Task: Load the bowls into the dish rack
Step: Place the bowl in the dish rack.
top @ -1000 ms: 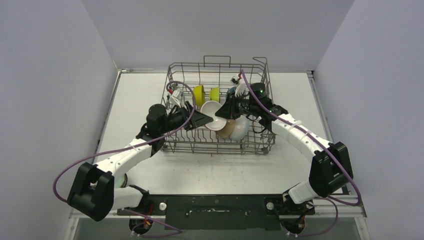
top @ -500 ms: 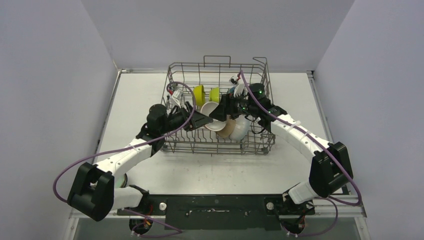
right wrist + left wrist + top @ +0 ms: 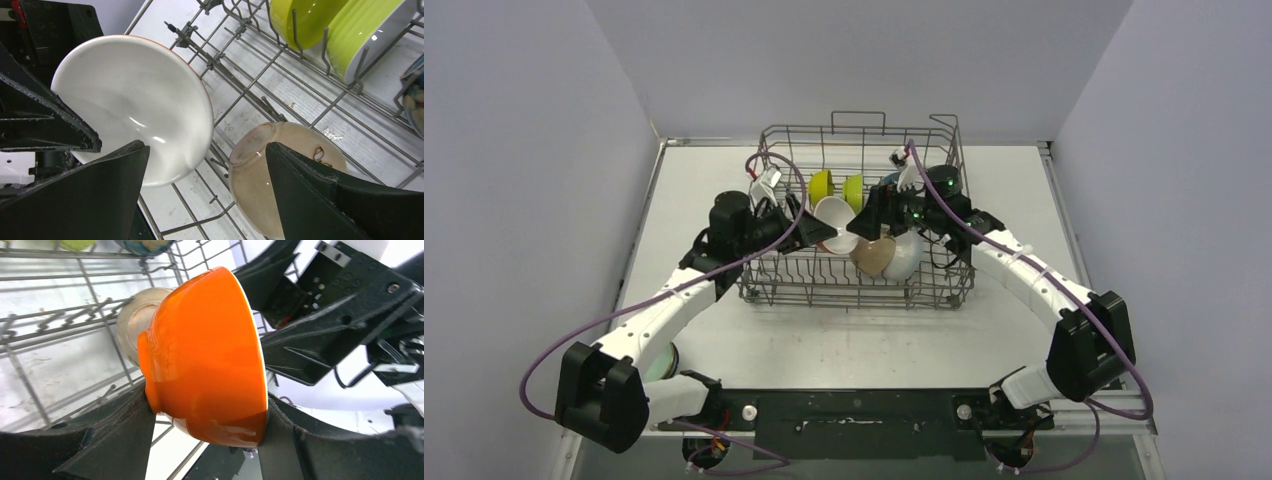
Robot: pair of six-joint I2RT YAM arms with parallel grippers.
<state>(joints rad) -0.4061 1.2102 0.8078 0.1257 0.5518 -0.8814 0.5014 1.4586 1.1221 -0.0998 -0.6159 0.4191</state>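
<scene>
My left gripper should swing outward to the back-row end point(image 3: 791, 186) beside the yellow bowl, turn to match that standing bowl, lower and release.
My left gripper point(image 3: 207, 395) is shut on an orange bowl point(image 3: 205, 350) with a white inside point(image 3: 135, 105), one finger on the foot and the other on the rim. It holds the bowl on edge over the middle of the dish rack point(image 3: 854, 298). My right gripper point(image 3: 207, 147) hangs open just to the right of the bowl, with nothing between its fingers. Below it a beige bowl point(image 3: 260, 185) leans on the tines beside a white bowl point(image 3: 908, 256). Yellow point(image 3: 305, 15) and lime point(image 3: 370, 35) bowls stand in the back row, next to a blue-patterned one point(image 3: 887, 185).
The rack's upright tines point(image 3: 220, 65) and its wire walls point(image 3: 861, 131) lie below both grippers. A pale green bowl point(image 3: 662, 358) shows on the table under my left arm. The two grippers are very close to each other over the rack.
My right gripper has opened and let go of the orange bowl's rim. My left arm has carried the bowl a little to the left and towards the back of the rack.
</scene>
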